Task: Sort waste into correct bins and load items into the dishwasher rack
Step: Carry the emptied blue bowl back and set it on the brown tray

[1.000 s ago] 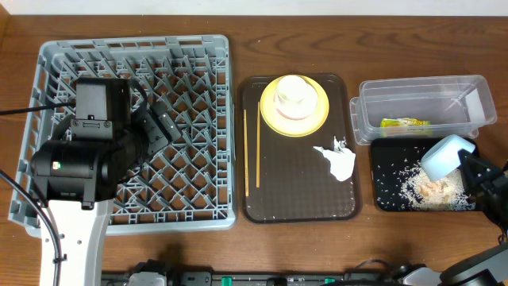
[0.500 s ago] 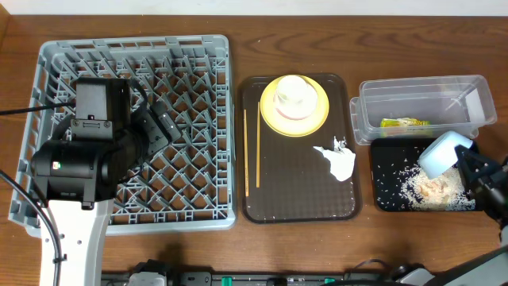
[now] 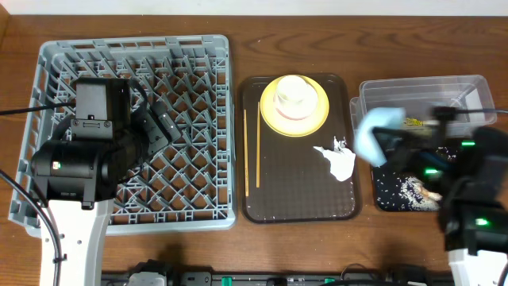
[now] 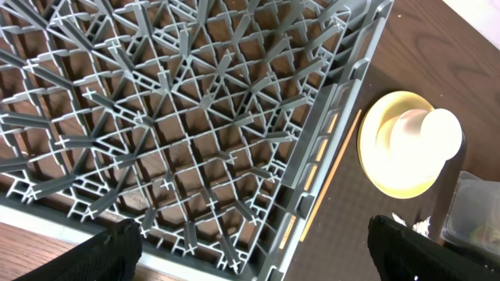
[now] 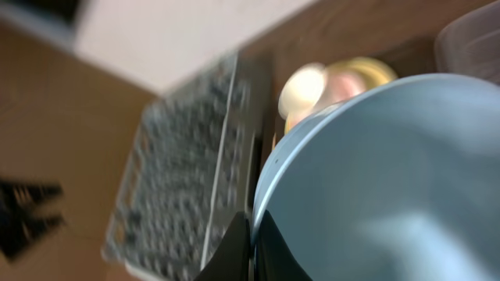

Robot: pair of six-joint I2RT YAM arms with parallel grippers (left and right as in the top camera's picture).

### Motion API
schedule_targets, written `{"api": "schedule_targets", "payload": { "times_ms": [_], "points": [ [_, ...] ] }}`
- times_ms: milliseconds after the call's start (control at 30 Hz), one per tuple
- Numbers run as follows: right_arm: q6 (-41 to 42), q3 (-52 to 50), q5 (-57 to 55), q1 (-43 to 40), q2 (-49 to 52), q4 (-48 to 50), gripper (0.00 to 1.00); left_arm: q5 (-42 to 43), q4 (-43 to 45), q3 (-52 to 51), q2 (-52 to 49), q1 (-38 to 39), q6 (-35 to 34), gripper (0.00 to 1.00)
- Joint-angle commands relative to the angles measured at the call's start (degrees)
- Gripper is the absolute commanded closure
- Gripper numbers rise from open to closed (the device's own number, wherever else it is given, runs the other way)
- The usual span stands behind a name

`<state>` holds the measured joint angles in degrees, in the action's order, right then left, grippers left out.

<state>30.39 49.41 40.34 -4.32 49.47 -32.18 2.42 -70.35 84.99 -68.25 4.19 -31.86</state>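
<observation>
The right gripper swings away from the bins next, then levels and lowers the light-blue bowl there.
My right gripper is shut on the rim of the light-blue bowl, pinching it. The bowl hangs tilted and blurred between the brown tray and the bins. The clear tub holds the yellow wrapper. Rice scraps lie in the black tray. A white cup stands on the yellow plate, with chopsticks and the napkin beside it. My left gripper hovers open over the dishwasher rack, with nothing between its fingertips.
The brown serving tray sits between the rack and the bins. In the left wrist view the rack's right edge runs alongside a chopstick, the plate and the cup. My left arm's body covers the rack's left part.
My right arm has swung left, carrying the bowl from over the black tray's right end to its left end. The left arm has not moved.
</observation>
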Motion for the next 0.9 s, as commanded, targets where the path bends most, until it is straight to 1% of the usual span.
{"api": "schedule_targets", "payload": {
  "times_ms": [0,133,233,333,433,567,767,867],
  "points": [
    [-0.87,1.11,-23.96,16.79,0.79,-0.61,0.99,-0.52,-0.09,0.26,-0.22,-0.26,0.33,0.06],
    [-0.85,1.11,-39.28,36.46,5.81,-0.35,0.99,-0.55,-0.07,0.26,-0.22,-0.26,0.33,0.06],
    [-0.87,1.11,-47.67,46.47,11.69,0.24,0.99,-0.52,-0.07,0.26,-0.22,-0.26,0.33,0.06],
    [-0.87,1.11,-53.72,53.64,18.75,0.79,0.99,-0.52,-0.07,0.26,-0.22,-0.26,0.33,0.06],
    [-0.87,1.11,-56.15,57.27,25.51,2.32,0.99,-0.52,-0.09,0.26,-0.22,-0.26,0.33,0.06],
    [-0.87,1.11,-56.43,57.99,32.2,3.96,0.99,-0.52,-0.09,0.26,-0.22,-0.26,0.31,0.06],
    [-2.19,1.11,-54.16,57.96,36.09,4.04,0.99,-0.52,-0.07,0.26,-0.22,-0.26,0.33,0.06],
    [-3.43,1.11,-53.59,57.96,36.26,4.15,0.92,-0.52,-0.09,0.26,-0.22,-0.26,0.33,0.06]
  ]
}}
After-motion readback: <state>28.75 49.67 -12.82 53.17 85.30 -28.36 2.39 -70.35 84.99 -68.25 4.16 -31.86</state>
